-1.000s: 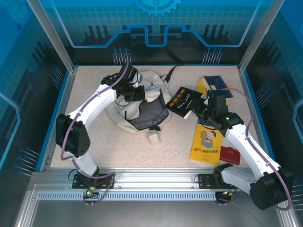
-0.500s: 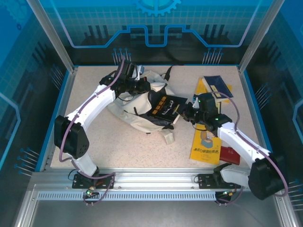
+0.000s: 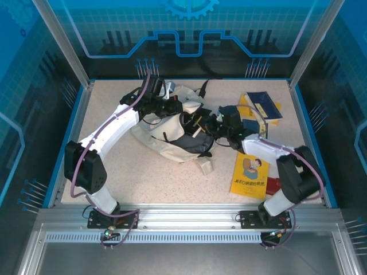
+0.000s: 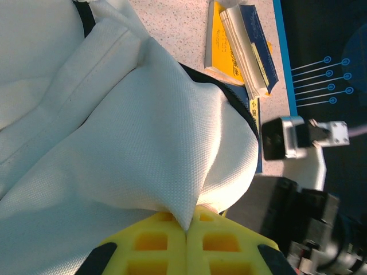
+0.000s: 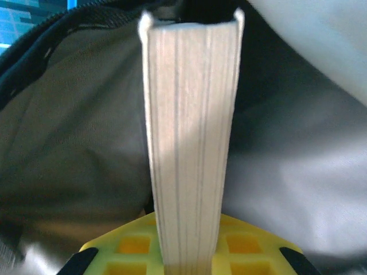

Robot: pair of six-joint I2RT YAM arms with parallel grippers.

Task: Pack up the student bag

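Note:
The robot's left hand will move away from the bag's opening, over the cream upper flap [image 3: 165, 127], and let go of the flap's fold.
The student bag [image 3: 166, 143], cream fabric with black zip trim, lies at the table's middle left with its mouth turned right. My left gripper [image 3: 174, 106] is shut on a fold of the bag's upper flap [image 4: 114, 126], the cloth pinched between the yellow fingers [image 4: 149, 246], and holds the flap up. My right gripper [image 3: 211, 127] is shut on a black book [image 3: 199, 125] at the bag's mouth. The right wrist view looks along the book's pale page edge [image 5: 192, 114] into the grey lining [image 5: 69, 149]. Most of the book is hidden inside the bag.
A yellow book [image 3: 250, 175] and a small red item [image 3: 277, 186] lie right of the bag. A stack of yellow and blue books [image 3: 261, 106] sits at the back right. A small cream tag [image 3: 203, 166] lies by the bag's front edge. Blue frame rails border the table.
My right gripper has carried the black book left, from the table beside the bag into the bag's mouth. The left gripper has pulled the flap a little to the right.

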